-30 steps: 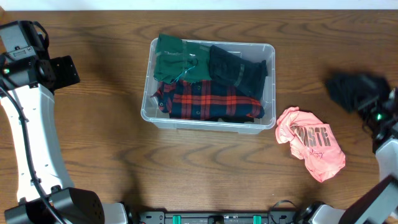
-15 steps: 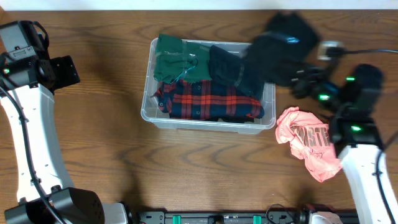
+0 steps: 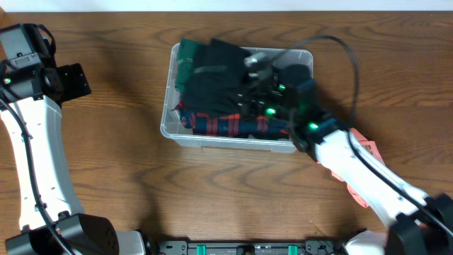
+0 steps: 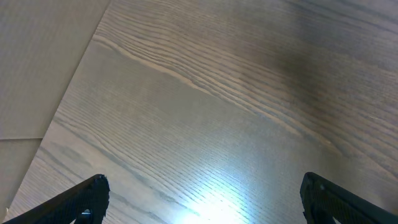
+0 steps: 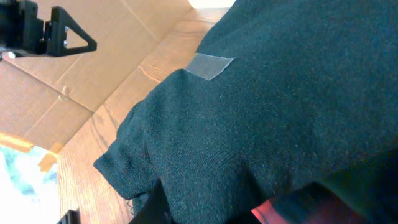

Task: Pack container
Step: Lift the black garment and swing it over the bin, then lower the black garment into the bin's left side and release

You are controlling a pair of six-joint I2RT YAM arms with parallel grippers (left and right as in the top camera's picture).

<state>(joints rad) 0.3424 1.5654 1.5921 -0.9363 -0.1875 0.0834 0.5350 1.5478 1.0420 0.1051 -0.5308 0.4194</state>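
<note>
My right gripper should next move the knit garment back and down, to the left in the overhead view. It should go over red plaid (image 3: pixel 219 125) that shows along the container's near side.
The clear plastic container (image 3: pixel 168 129) stands at the table's middle with a green garment (image 3: pixel 185 53) and a red plaid shirt (image 3: pixel 233 126) inside. My right gripper (image 3: pixel 249 86) reaches over it, shut on a dark knit garment (image 3: pixel 212 74) that hangs over the container's left half. In the right wrist view that garment (image 5: pixel 280 93) fills the frame and covers the gripper (image 5: pixel 205 211). My left gripper (image 4: pixel 202 199) is open and empty over bare wood, far left of the container.
A pink shirt (image 3: pixel 368 150) lies on the table right of the container, mostly hidden under my right arm. My left arm (image 3: pixel 32 134) stands along the left edge. Cardboard (image 5: pixel 74 81) shows beyond the table in the right wrist view.
My right arm has swung left from the table's right side, carrying the dark garment over the container's right rim to above its left half. The left arm has not moved.
</note>
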